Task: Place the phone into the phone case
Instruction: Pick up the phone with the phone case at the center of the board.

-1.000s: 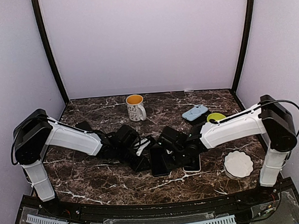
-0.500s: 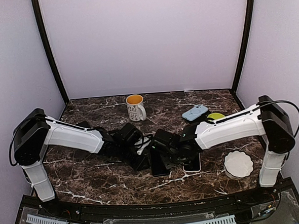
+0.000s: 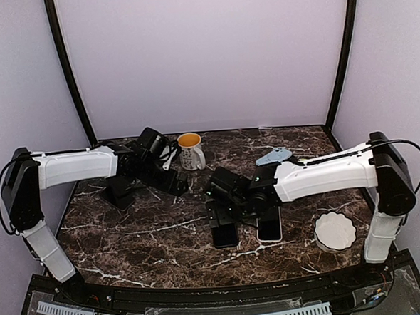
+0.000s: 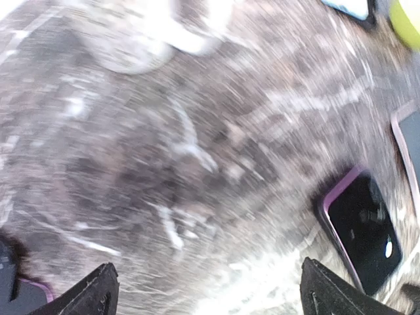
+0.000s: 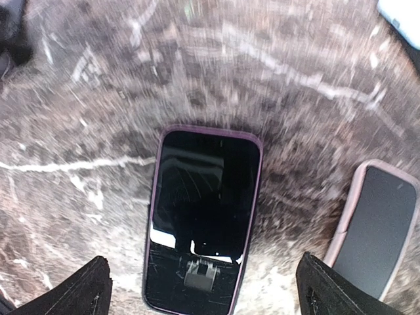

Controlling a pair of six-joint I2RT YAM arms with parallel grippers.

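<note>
Next, my right gripper moves down over the near half of the phone and closes on its long sides, since the phone lies flat below it.
The phone (image 5: 203,220) lies flat on the marble table (image 3: 151,239), screen up, with a purple case rim around its edge; it also shows in the top view as the phone (image 3: 225,235) and, blurred, in the left wrist view as the phone (image 4: 361,230). My right gripper (image 5: 207,292) hovers just above it, open, fingers on either side and touching nothing; in the top view the right gripper (image 3: 235,213) is behind the phone. My left gripper (image 4: 213,295) is open and empty; in the top view the left gripper (image 3: 165,178) is near the mug.
A pink-rimmed slab with a grey face (image 3: 269,229) lies right of the phone. A white mug (image 3: 189,150) stands at the back centre. A light blue case (image 3: 274,156) lies at the back right. A white scalloped dish (image 3: 335,230) sits front right.
Both grippers have opened wide. The left arm has swung away from the phone, back and left toward the mug. The right gripper has drawn back from the phone, which stays flat on the table.
</note>
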